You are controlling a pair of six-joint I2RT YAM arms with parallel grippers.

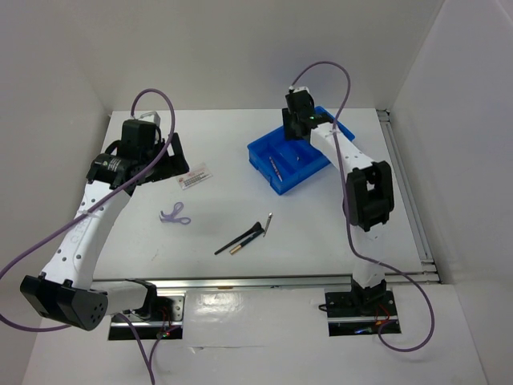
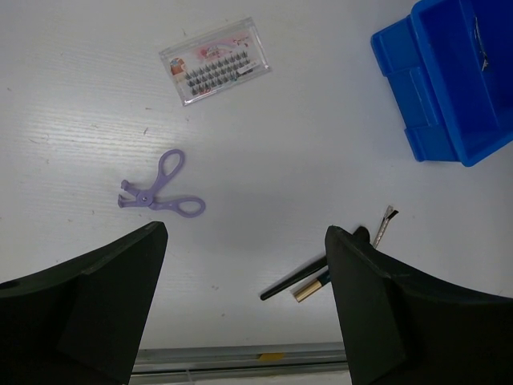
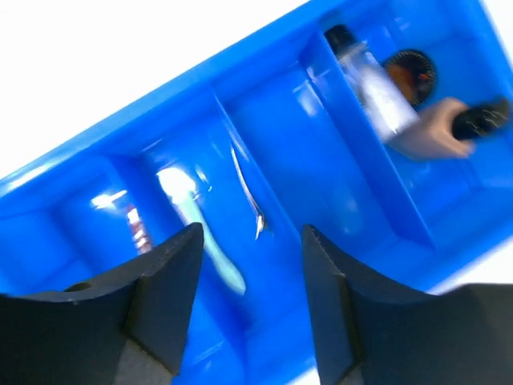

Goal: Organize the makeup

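Note:
The robot's right gripper needs to move back from the tray and go down onto the silver clip's far end (image 1: 270,216).
My left gripper (image 1: 160,157) hangs open and empty above the table's left side; in the left wrist view it (image 2: 244,241) is open over the table. Below it lie the clear case of false eyelashes (image 2: 214,72), the lilac scissors (image 2: 156,191) and black brushes (image 2: 292,282), one partly hidden behind a finger. My right gripper (image 1: 298,127) is open and empty just above the blue tray (image 1: 258,151). In the blurred right wrist view, the tray (image 3: 240,68) holds the teal tool (image 3: 204,241), red pencil (image 3: 136,228), clear tube (image 3: 369,80), black pot (image 3: 410,72) and beige bottle (image 3: 441,132).
The eyelash case (image 1: 195,176), scissors (image 1: 175,215) and brushes (image 1: 240,238) lie spread across the table's middle and left. A thin silver tool (image 3: 248,196) lies in the tray's middle compartment. White walls enclose the table. A metal rail (image 1: 264,281) runs along the near edge.

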